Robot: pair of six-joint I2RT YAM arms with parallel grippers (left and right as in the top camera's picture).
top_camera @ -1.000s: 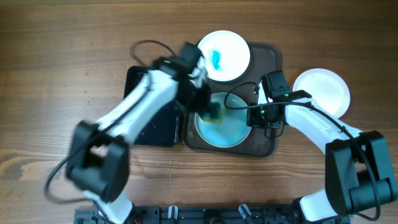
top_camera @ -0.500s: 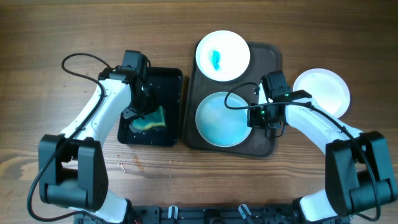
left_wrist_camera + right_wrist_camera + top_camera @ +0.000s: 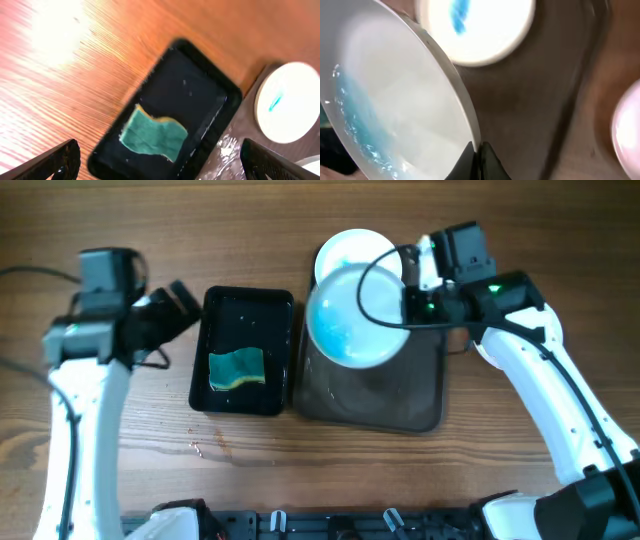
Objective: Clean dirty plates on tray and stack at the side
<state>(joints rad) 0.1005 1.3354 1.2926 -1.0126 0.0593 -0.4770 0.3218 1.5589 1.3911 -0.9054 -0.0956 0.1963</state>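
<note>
My right gripper swings over the sponge next, then across and down onto the third plate (image 3: 550, 332) (image 3: 629, 131), as that lies below, to the gripper's right in the overhead view.
My right gripper (image 3: 410, 305) (image 3: 477, 156) is shut on the rim of a white plate (image 3: 350, 320) (image 3: 395, 110). That plate hangs tilted above the brown tray (image 3: 400, 395) (image 3: 535, 100), wet with a pale blue film. Behind it on the tray lies a second plate (image 3: 355, 242) (image 3: 480, 30) (image 3: 290, 102) with a blue smear at its centre. A third white plate (image 3: 627, 132) shows at the right edge of the right wrist view, off the tray. My left gripper (image 3: 183, 308) (image 3: 162, 170) is open and holds nothing, left of the black tray.
The small glossy black tray (image 3: 225, 310) (image 3: 195, 90) sits left of the brown tray with a green and yellow sponge (image 3: 237, 368) (image 3: 152, 132) lying in it. Water drops lie on the wooden table (image 3: 210, 448) in front of it.
My left gripper let go of the sponge in the black tray, opened and drew back to the left. My right gripper raised the wiped plate off the brown tray.
</note>
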